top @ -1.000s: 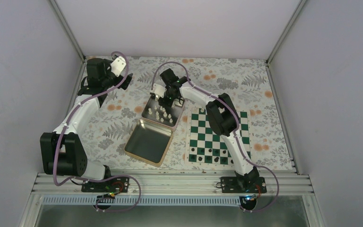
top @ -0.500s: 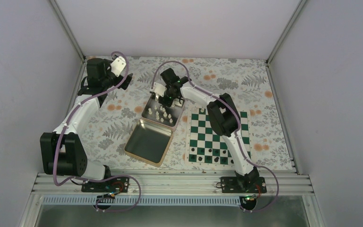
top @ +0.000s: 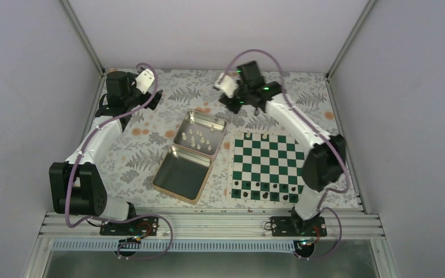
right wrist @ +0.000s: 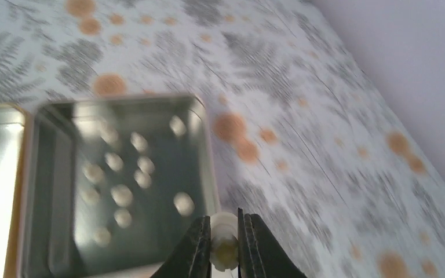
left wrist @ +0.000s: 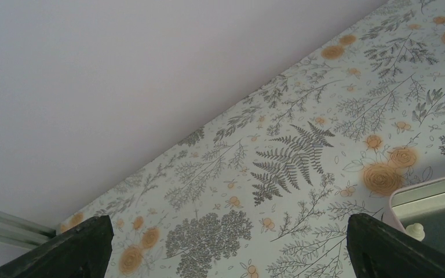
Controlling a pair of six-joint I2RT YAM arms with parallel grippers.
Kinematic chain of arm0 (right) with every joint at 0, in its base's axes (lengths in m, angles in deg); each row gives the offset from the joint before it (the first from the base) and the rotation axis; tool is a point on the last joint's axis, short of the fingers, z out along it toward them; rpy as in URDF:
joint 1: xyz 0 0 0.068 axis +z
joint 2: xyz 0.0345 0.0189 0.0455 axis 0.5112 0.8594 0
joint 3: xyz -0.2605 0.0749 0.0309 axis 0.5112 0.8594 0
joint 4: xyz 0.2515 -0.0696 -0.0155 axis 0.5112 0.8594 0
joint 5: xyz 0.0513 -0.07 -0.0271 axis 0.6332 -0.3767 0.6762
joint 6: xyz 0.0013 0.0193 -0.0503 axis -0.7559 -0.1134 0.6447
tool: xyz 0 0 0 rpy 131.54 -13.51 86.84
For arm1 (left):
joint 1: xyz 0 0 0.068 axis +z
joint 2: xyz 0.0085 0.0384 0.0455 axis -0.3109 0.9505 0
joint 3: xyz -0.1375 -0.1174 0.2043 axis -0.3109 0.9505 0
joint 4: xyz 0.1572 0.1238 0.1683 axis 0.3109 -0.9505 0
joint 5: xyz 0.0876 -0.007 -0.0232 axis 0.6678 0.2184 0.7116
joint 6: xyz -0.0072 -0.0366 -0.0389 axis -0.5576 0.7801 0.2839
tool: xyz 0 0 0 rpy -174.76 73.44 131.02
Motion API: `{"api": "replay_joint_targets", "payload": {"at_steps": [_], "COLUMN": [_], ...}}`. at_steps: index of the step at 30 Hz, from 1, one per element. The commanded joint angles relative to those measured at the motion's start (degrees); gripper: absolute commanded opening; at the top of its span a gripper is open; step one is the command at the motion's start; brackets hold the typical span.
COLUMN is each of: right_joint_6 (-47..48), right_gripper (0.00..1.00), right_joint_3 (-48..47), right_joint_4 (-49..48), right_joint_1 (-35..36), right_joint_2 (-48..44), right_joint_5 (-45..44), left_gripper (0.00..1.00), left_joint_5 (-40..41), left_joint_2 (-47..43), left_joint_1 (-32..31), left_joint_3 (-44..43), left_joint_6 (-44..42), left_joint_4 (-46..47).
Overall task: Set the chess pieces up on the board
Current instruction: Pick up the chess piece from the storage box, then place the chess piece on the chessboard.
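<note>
The robot's right gripper is still near the storage box, well short of the board's far corner, which lies to the right in the top view, so next it should carry the piece past both standing white ones, move down, and release it.
My right gripper (right wrist: 224,219) is shut on one cream-white chess piece (right wrist: 224,240) and holds it in the air just past the far right rim of the open silver tin (right wrist: 204,150). Several more cream-white pieces (right wrist: 121,194) lie in the tin's tray, which also shows in the top view (top: 200,134). In the top view the right gripper (top: 230,105) hovers behind the green and white board (top: 268,167). Two cream-white pieces (top: 247,135) stand on the board's far row. My left gripper (left wrist: 232,255) is open and empty at the far left, over bare tablecloth.
Small dark pieces (top: 255,194) stand along the board's near rows. The tin's empty hinged lid (top: 182,172) lies open left of the board. The tin's corner (left wrist: 434,197) shows at the right of the left wrist view. Walls close the far and side edges.
My right gripper has risen out of the tin with a cream-white piece and swung right and back, toward the board's far edge. The left arm has not moved.
</note>
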Motion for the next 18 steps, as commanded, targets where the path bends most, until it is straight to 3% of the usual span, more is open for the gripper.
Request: {"api": "replay_joint_targets", "payload": {"at_steps": [1,8,18], "right_joint_6": [-1.56,-0.09,4.09], "right_gripper": [0.08,0.09,0.09], "right_joint_3": [11.70,29.48,46.51], "right_joint_4": [1.68,1.78,-5.54], "right_joint_1": [-9.64,-26.51,-42.03], "right_joint_2": [-9.47,-25.76,-28.47], "right_joint_5": [-0.62,0.22,3.24], "left_gripper": [1.00,1.00,1.00], "left_joint_5": [-1.40,-1.86,-1.74], "left_joint_2": [-1.08,-0.32,-0.63], "left_joint_1": [-0.27,-0.65,-1.13], "left_joint_3": [-0.36,-0.95,-0.68], "left_joint_6": [0.21,0.39,0.57], "left_joint_4": [0.64,0.26,0.20]}}
